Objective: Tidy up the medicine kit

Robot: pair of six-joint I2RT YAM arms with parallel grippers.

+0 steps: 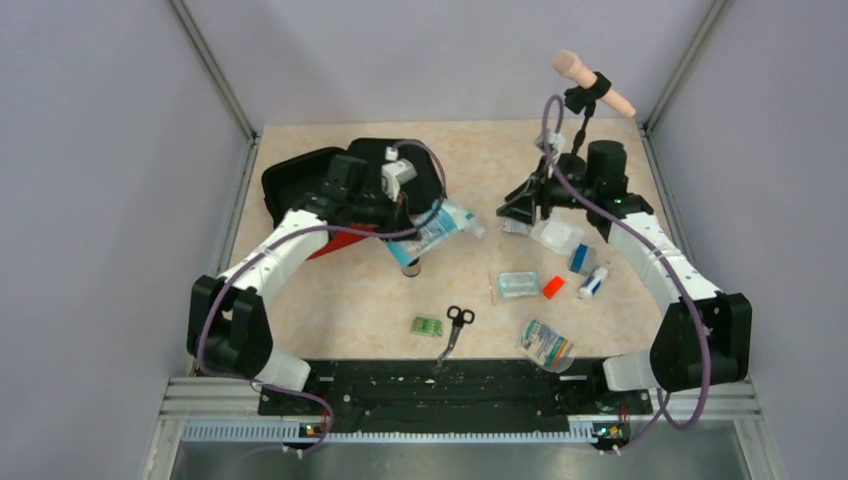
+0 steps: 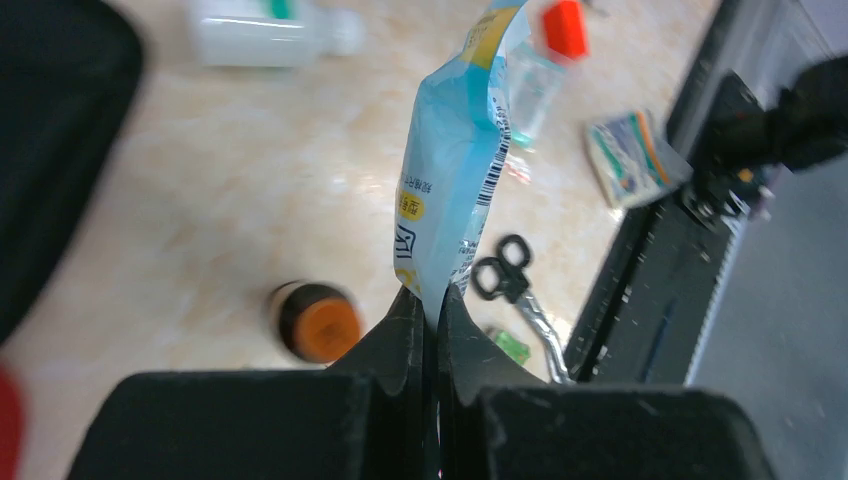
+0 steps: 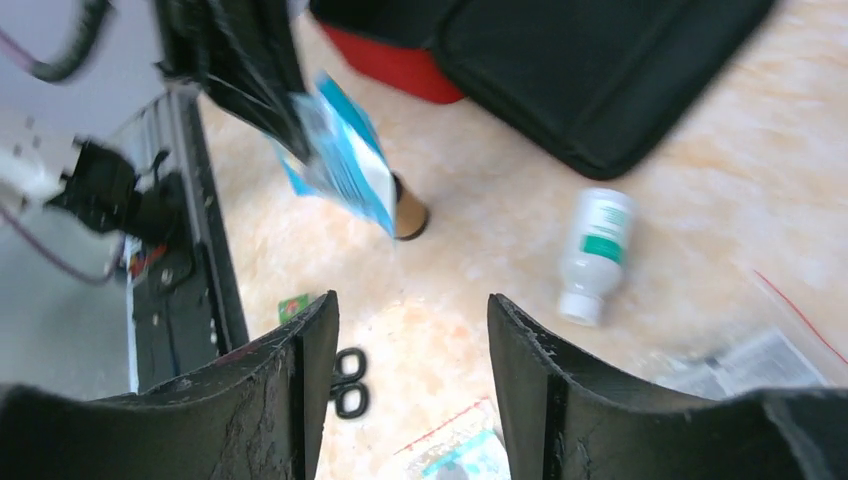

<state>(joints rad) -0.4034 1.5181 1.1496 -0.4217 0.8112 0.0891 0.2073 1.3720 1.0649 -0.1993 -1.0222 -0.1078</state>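
The kit's deep half point(image 1: 306, 182) stands open, so my left gripper needs to carry the packet to the left in the top view, then down into it, and release the packet there.
The medicine kit point(image 1: 300, 180) lies open at the back left, black lining up, with its red shell point(image 3: 400, 66) showing at the near edge. My left gripper point(image 2: 428, 300) is shut on the top edge of a light blue packet point(image 2: 450, 170) and holds it above the table, just right of the kit. The same packet point(image 1: 442, 224) hangs over a brown bottle with an orange cap point(image 2: 318, 322). My right gripper point(image 3: 410, 310) stands open with nothing between its fingers, above the table to the right of the packet point(image 3: 345, 165).
A white bottle with a green label point(image 3: 595, 250) lies on its side near the right gripper. On the table are scissors point(image 1: 457, 325), a green packet point(image 1: 427, 326), a small red block point(image 1: 553, 287), clear bags point(image 1: 518, 285), a small white bottle point(image 1: 593, 282) and a printed packet point(image 1: 546, 345).
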